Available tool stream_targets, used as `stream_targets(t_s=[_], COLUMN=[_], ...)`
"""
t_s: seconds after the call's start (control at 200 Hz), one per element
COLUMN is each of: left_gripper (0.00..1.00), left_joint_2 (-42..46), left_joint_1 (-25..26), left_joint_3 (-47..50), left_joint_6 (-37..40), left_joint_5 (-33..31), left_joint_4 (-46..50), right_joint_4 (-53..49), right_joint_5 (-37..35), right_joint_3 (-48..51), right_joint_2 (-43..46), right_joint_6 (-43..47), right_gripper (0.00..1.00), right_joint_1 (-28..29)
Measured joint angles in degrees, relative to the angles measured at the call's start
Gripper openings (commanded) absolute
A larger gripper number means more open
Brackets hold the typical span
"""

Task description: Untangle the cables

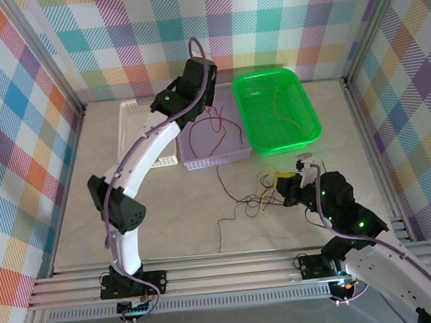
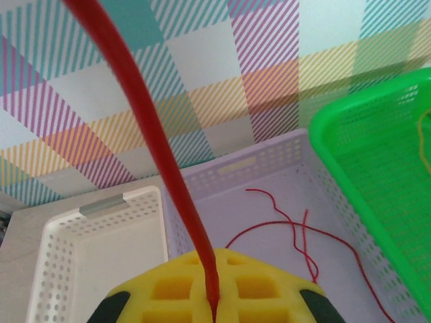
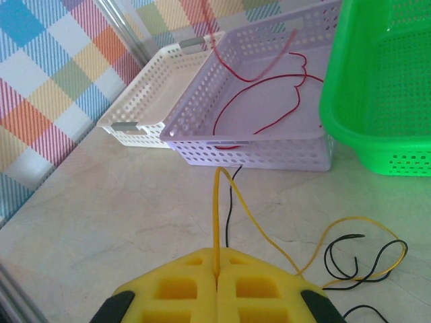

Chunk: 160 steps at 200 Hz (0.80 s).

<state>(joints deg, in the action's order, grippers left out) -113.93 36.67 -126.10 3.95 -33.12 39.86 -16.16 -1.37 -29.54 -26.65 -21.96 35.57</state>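
Note:
The red cable will go into the basket next: my left gripper will go down, tipping down into the lavender basket (image 2: 249, 168), and let go of the cable.
The cables are thin red, yellow and black wires. My left gripper (image 2: 214, 309) is shut on a red cable (image 2: 155, 141) that rises up from its yellow pads. The gripper hangs over the lavender basket (image 2: 249, 168), where more red cable (image 2: 296, 229) lies. In the top view the left gripper (image 1: 196, 84) is at that basket's back edge. My right gripper (image 3: 217, 272) is shut on a yellow cable (image 3: 216, 215) high above the table. Black cable (image 3: 357, 262) loops with yellow beside it. In the top view the right gripper (image 1: 283, 180) sits by the tangle (image 1: 252, 196).
A green basket (image 1: 278, 145) at back right holds a yellow cable (image 1: 275, 103). A white basket (image 1: 128, 116) stands left of the lavender basket (image 1: 215, 158). One black cable (image 1: 222, 221) trails toward the near edge. Checked walls enclose the table.

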Motion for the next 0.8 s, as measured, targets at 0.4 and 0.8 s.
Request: stream_targets(t_s=[0.4,0.8], left_gripper=[0.00,0.00], left_joint_2=[-20.04,-28.96], left_joint_1=[-1.95,-2.60], left_joint_3=[-5.07,-5.84], left_joint_6=[0.07,-5.73], left_joint_5=[-2.10,1.38], left_joint_4=[-0.94,5.29], right_joint_4=[-5.77,-9.27], right_joint_5=[4.09,5.84], right_joint_3=[-7.45,-8.85], right_joint_2=[2.97,4.37], right_joint_6=[-0.31,-0.31], right_gripper=[0.00,0.00], right_joint_1=[0.00,0.00])
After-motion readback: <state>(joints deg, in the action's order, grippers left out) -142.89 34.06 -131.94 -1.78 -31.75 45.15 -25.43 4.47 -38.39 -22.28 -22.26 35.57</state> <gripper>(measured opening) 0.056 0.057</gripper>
